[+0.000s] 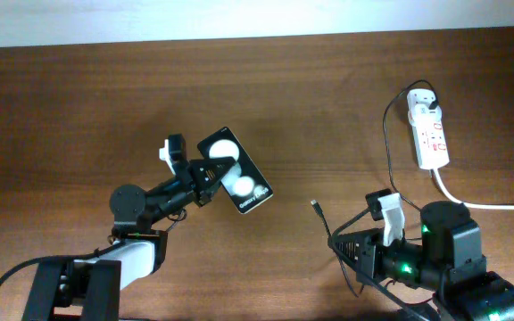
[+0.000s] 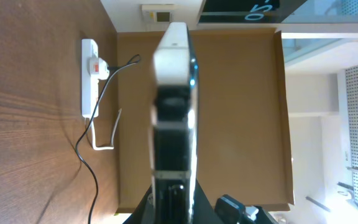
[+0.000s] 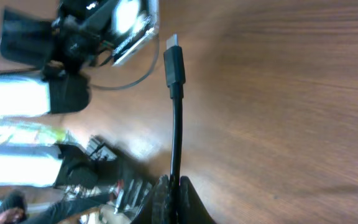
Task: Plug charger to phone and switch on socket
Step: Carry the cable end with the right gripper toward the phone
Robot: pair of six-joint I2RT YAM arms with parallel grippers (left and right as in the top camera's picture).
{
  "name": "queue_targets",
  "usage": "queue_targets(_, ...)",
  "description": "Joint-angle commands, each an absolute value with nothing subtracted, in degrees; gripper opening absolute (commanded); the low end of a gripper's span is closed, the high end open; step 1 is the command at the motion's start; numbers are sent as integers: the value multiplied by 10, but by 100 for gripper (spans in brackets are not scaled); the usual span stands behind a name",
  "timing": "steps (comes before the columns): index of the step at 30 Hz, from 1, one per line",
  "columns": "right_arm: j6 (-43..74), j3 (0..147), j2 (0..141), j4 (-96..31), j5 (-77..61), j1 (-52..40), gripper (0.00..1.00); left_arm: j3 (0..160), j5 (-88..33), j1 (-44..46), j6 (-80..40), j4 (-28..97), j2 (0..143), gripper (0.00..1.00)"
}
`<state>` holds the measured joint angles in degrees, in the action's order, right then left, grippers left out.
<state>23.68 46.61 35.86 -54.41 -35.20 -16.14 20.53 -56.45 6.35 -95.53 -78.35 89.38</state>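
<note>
My right gripper should next move down and to the left in the overhead view to let go of the cable, because the bare tabletop is below on that side.
My left gripper [image 1: 211, 175] is shut on the black phone [image 1: 236, 171] and holds it raised and tilted, its face showing white circles and white lettering. In the left wrist view the phone [image 2: 174, 112] stands edge-on between the fingers [image 2: 174, 202]. My right gripper [image 1: 335, 237] is shut on the charger's thin black cable, and the connector tip [image 1: 316, 207] points toward the phone. In the right wrist view the connector [image 3: 174, 62] sticks out beyond the fingers [image 3: 174, 190], a short gap from the phone [image 3: 134, 26]. The white socket [image 1: 430, 134] lies at the far right with the white plug adapter [image 1: 424, 105] in it.
The thick white cord [image 1: 476, 204] runs from the socket to the right edge. The thin black cable [image 1: 387, 134] loops from the adapter down toward my right arm. In the left wrist view the socket [image 2: 89, 74] lies at the far left, with a brown board [image 2: 241, 118] behind the phone.
</note>
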Motion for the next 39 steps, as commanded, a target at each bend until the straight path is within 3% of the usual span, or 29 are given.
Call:
queue_targets(1,275,463,400,-536,-244,-201,4,221,-554,62,-959,-790,891,0)
queue_targets(10,307,463,658,-465,-128,-332,4,221,-604,-36,-960,-790,891,0)
queue_targets(17,307,463,839,-379,-128,-338,6,221,-710,-152,-959,-790,891,0)
queue_targets(20,307,463,867,-361,-128,-338,18,221,-733,-177,-959,-790,891,0)
queue_targets(22,307,463,869,-349,-128,-338,36,221,-738,-180,-946,-790,891,0)
queue_targets(23,304,463,869,-339,-128,-338,40,221,-740,-180,-940,-790,891,0)
queue_targets(28,303,463,873,-333,-75,-338,47,221,-740,-180,-940,-788,891,0)
queue_targets(32,303,463,896,-323,-53,-338,47,221,-740,-180,-940,-788,891,0)
queue_targets(35,303,463,920,-320,-53,-338,42,221,-740,-180,-940,-788,891,0)
queue_targets(39,304,463,929,-320,-53,-338,18,221,-742,-180,-940,-788,891,0)
